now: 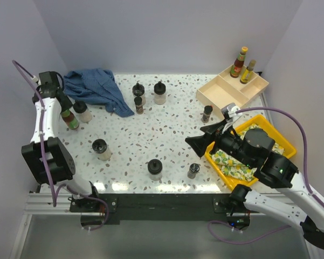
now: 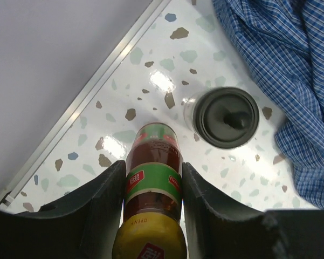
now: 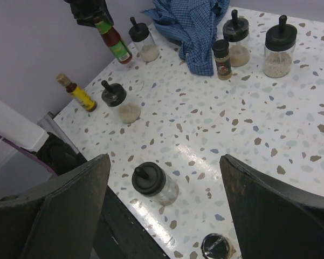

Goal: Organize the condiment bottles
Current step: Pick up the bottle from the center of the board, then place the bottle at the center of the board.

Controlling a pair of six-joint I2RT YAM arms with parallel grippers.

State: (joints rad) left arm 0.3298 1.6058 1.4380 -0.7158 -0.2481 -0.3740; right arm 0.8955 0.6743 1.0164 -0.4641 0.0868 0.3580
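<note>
My left gripper moves to the right in the top view next and releases the bottle on bare tabletop near the beige tray, since it holds sauce bottles.
My left gripper (image 1: 66, 108) is shut on a slim sauce bottle (image 1: 71, 120) with a yellow cap and green label at the far left; its fingers (image 2: 110, 186) press both sides of the bottle (image 2: 153, 145). A black-lidded jar (image 1: 82, 110) stands right beside it. More jars (image 1: 101, 149) (image 1: 154, 169) (image 1: 160, 93) (image 1: 139, 91) and small dark shakers (image 1: 138, 104) (image 1: 206, 113) (image 1: 193, 170) stand around the table. My right gripper (image 1: 204, 141) is open and empty at mid-right, beside the yellow tray (image 3: 155, 183). A slim yellow-label bottle (image 3: 78, 93) stands near the left wall.
A blue checked cloth (image 1: 94, 89) lies crumpled at the back left. A beige divided tray (image 1: 226, 94) at the back right holds two sauce bottles (image 1: 239, 62) (image 1: 248, 71). A yellow tray (image 1: 283, 143) with a lemon-print cloth sits under my right arm.
</note>
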